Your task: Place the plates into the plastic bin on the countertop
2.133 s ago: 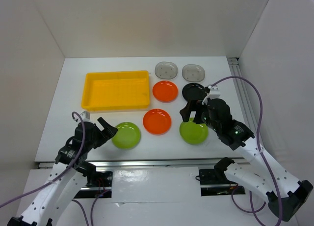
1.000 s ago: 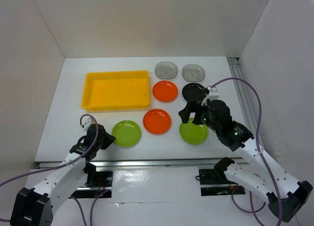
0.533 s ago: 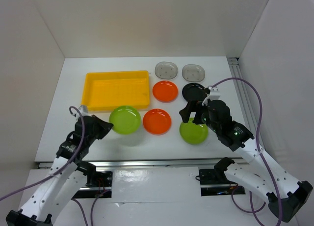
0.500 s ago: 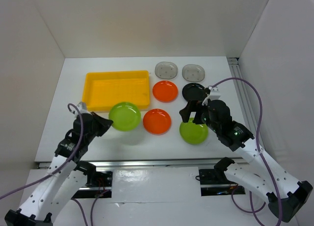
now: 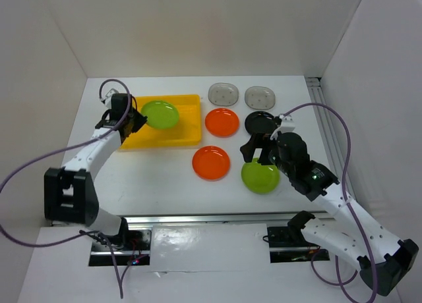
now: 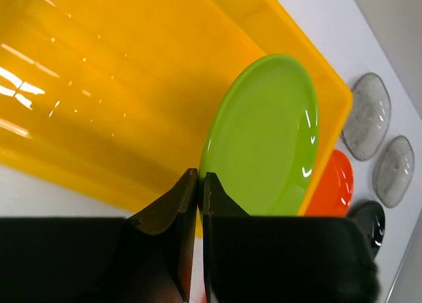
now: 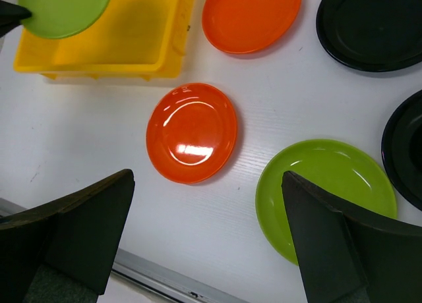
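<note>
The left gripper lowers the plate outward past the bin's near edge next, since the lime-green plate still hangs tilted above the bin's yellow bottom [image 5: 163, 132] [image 6: 158, 112].
My left gripper [image 5: 136, 118] [image 6: 200, 178] is shut on the rim of a lime-green plate [image 5: 160, 114] [image 6: 264, 138], which hangs tilted over the middle of the yellow plastic bin [image 5: 132, 137] [image 6: 99, 85]. My right gripper [image 5: 254, 151] [image 7: 208, 178] stands open above the countertop [image 5: 151, 178], holding nothing. Below it lie an orange plate [image 5: 211, 163] [image 7: 191, 133] and a second green plate [image 5: 260, 176] [image 7: 323, 191]. Another orange plate [image 5: 222, 122], a black plate [image 5: 260, 123] and two grey dotted plates [image 5: 223, 93] [image 5: 260, 96] lie further back.
White walls close the countertop on three sides. A metal rail [image 5: 330, 132] runs along the right edge and another along the front [image 5: 198, 217]. A second dark round rim [image 7: 405, 151] shows at the right edge of the right wrist view.
My left gripper closed on the near-left green plate, lifted it, and carried it back over the yellow bin. The right arm has stayed still and open.
</note>
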Available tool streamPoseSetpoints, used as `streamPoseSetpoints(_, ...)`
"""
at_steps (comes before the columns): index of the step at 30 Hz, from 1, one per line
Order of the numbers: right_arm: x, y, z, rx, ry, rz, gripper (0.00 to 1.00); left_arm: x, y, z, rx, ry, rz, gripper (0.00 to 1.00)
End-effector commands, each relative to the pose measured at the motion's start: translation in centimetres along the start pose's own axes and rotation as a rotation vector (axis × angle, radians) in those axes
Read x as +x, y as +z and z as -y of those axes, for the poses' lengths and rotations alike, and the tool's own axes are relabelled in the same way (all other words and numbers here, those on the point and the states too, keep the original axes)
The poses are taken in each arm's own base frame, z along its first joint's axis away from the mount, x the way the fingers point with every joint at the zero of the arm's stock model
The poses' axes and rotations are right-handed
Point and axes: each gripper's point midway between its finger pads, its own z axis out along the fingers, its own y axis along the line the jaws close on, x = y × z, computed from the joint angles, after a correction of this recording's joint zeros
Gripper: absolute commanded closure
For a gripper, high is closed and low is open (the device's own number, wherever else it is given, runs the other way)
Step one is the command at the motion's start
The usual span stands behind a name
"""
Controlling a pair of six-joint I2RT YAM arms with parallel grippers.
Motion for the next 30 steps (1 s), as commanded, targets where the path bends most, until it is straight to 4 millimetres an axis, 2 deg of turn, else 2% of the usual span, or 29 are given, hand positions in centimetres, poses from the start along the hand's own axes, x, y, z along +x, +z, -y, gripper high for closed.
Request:
streamPoseSetpoints(1,-3.6,-0.9,-1.9,-0.061,0.028,0.122,0.0,-2.1,2.9,3.1,0.117,0.01,0.009,1.0)
streamPoseSetpoints(2,-3.4,-0.7,-2.0,-0.071,0.037,0.118,0.0,-2.5,3.5,4.3,0.155,0.018,0.012,1.0)
streamPoseSetpoints(3,-3.4,-0.7,-2.0,-0.071,0.037,0.118,0.0,-1.7,5.5,3.5,0.132,0.016,-0.023,1.0)
streamPoseSetpoints(4,-3.3,-0.9,-2.0,-0.074,0.047,0.12,0.0,-2.2,6.4,3.7,0.138,0.02,-0.019,1.0)
streamPoseSetpoints(5,-2.9,-0.7,-2.0,-0.08,0.046,0.113,0.0,-1.9,7.2,3.7,0.134,0.021,-0.035,1.0)
streamPoseSetpoints(6,-3.5,-1.3,-2.2,-0.096,0.051,0.14,0.0,-1.9,9.0,3.1,0.105,0.027,-0.05,1.0)
streamPoseSetpoints(7,-3.2,-1.3,-2.1,-0.095,0.05,0.138,0.0,-0.8,9.7,2.0,0.067,0.03,-0.086,1.0)
streamPoseSetpoints(8,-2.9,-1.1,-1.9,-0.09,0.049,0.13,0.0,-0.9,9.9,2.4,0.071,0.03,-0.095,1.0)
streamPoseSetpoints(10,-3.3,-1.5,-2.2,-0.11,0.052,0.146,0.0,-1.0,10.4,1.4,0.036,0.024,-0.094,0.97)
streamPoseSetpoints(11,-3.3,-1.5,-2.2,-0.11,0.052,0.146,0.0,-0.5,10.5,0.8,0.028,0.025,-0.101,0.85)
streamPoseSetpoints(13,-3.0,-1.6,-2.6,-0.134,0.049,0.133,0.0,-0.7,10.2,0.7,0.013,0.012,-0.092,0.48)
streamPoseSetpoints(16,-3.4,-1.9,-3.3,-0.166,0.049,0.146,0.0,-2.4,9.0,1.4,0.033,0.004,-0.05,0.24)
streamPoseSetpoints(17,-3.2,-2.2,-3.5,-0.186,0.049,0.15,0.0,-3.2,8.3,1.8,0.036,0.003,-0.026,0.07)
streamPoseSetpoints(18,-3.0,-2.2,-3.7,-0.205,0.049,0.153,0.0,-4.7,6.6,2.7,0.062,0.008,0.02,0.0)
streamPoseSetpoints(19,-3.0,-2.2,-3.7,-0.205,0.049,0.154,0.0,-4.9,5.3,3.9,0.088,0.045,0.046,0.0)
streamPoseSetpoints(20,-3.1,-2.3,-3.7,-0.212,0.051,0.166,0.0,-5.1,4.0,4.2,0.079,0.065,0.068,0.0)
streamPoseSetpoints(21,-3.1,-2.3,-3.7,-0.212,0.042,0.168,0.0,-5.4,2.4,5.7,0.121,0.087,0.085,0.0)
streamPoseSetpoints(22,-3.1,-2.3,-3.7,-0.212,0.042,0.168,0.0,-5.1,-1.0,8.1,0.205,0.144,0.111,0.0)
streamPoseSetpoints(23,-3.1,-2.3,-3.6,-0.211,0.033,0.169,0.0,-4.1,-2.6,8.8,0.244,0.157,0.097,0.0)
streamPoseSetpoints(24,-2.9,-2.0,-3.6,-0.206,0.031,0.159,0.0,-1.5,-3.5,8.3,0.278,0.177,0.044,0.0)
streamPoseSetpoints(25,-3.0,-2.0,-3.4,-0.197,0.022,0.165,0.0,0.0,-4.7,8.5,0.327,0.179,0.025,0.0)
streamPoseSetpoints(26,-3.3,-1.9,-3.4,-0.188,0.023,0.17,0.0,2.8,-6.2,9.3,0.396,0.186,-0.015,0.0)
streamPoseSetpoints(27,-3.2,-1.6,-3.2,-0.174,0.023,0.167,0.0,5.6,-7.2,7.4,0.417,0.186,-0.049,0.0)
streamPoseSetpoints(28,-3.3,-1.6,-3.0,-0.166,0.024,0.172,0.0,7.2,-7.9,7.6,0.469,0.181,-0.069,0.0)
streamPoseSetpoints(29,-3.7,-1.8,-3.2,-0.17,0.026,0.18,0.0,9.9,-8.8,7.6,0.5,0.179,-0.128,0.0)
streamPoseSetpoints(30,-3.7,-1.8,-3.2,-0.17,0.026,0.18,0.0,12.6,-8.6,5.8,0.486,0.193,-0.178,0.0)
